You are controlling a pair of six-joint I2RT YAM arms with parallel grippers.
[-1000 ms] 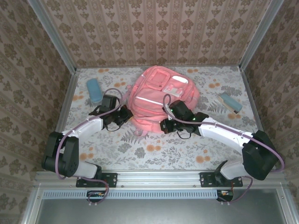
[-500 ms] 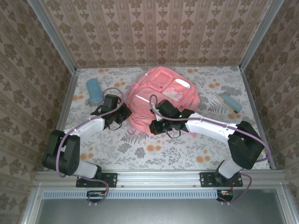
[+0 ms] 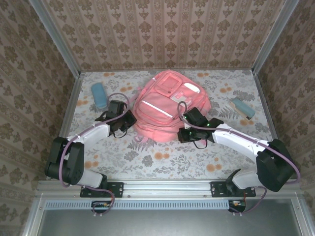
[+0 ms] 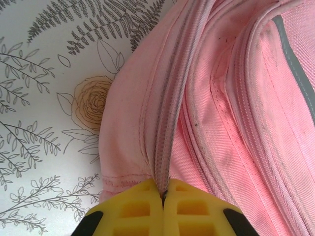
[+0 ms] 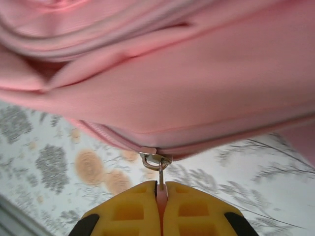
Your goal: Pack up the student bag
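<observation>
The slider [image 5: 155, 159] sits on the bag's side seam [image 5: 275, 127], so next my right gripper should move outward along that seam and let go of the zip pull tab.
The student bag [image 3: 165, 105], a big pink backpack with a pale stripe, lies at the middle of the table. My left gripper [image 3: 131, 121] is at its left edge. In the left wrist view its yellow fingers [image 4: 142, 206] are shut on the bag's zip seam [image 4: 170, 123], pinching it between the tips. My right gripper [image 3: 182, 133] is at the bag's near right edge. It is shut on the pink zip pull tab [image 5: 161, 191], which hangs from the metal slider [image 5: 155, 159] under the bag [image 5: 197, 88].
A blue case [image 3: 99, 95] lies at the back left. A teal object with a tan end [image 3: 242, 108] lies at the right. Patterned walls and metal posts close in the floral table [image 3: 162, 160].
My right gripper slid left along the bag's near edge, then back to the right, holding the zip pull. The bag's shape shifted slightly. The left gripper stayed at the left edge.
</observation>
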